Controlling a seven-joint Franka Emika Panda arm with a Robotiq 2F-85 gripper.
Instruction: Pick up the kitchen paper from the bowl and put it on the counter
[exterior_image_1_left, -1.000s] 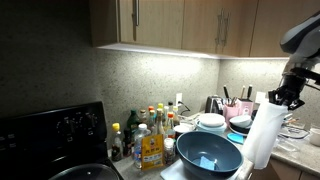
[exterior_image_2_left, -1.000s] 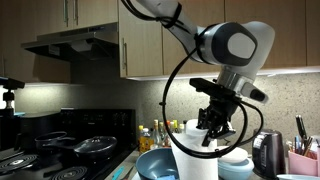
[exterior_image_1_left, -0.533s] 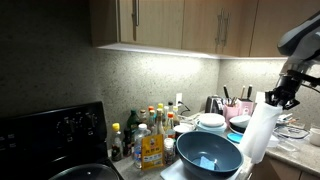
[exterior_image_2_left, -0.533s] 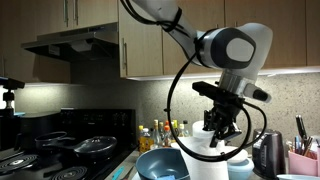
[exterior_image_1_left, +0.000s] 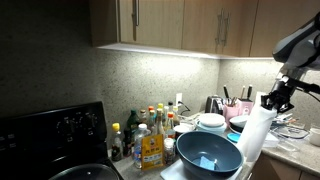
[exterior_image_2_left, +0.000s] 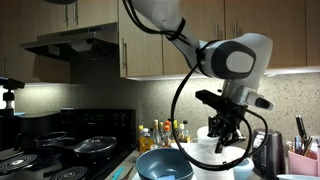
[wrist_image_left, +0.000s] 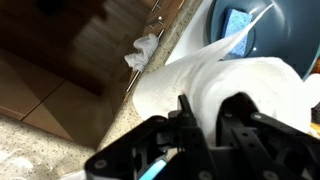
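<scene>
The kitchen paper goes down toward the counter beside the bowl next, to stand its bottom end there before my gripper releases it, since the roll still hangs tilted.
The kitchen paper is a thick white roll hanging tilted in the air, just beside the rim of the dark blue-grey bowl. My gripper is shut on the roll's top end. In an exterior view the gripper holds the kitchen paper beside and above the bowl. The wrist view shows the white kitchen paper between my dark fingers, with the bowl beyond it. The speckled counter lies below the roll.
Bottles and stacked white dishes stand behind the bowl. The black stove with pans is on one side, a kettle and utensil holder on the other. A crumpled paper is caught on a cabinet handle.
The gripper has carried the roll sideways and slightly lower. The roll now leans more. The grip has not changed.
</scene>
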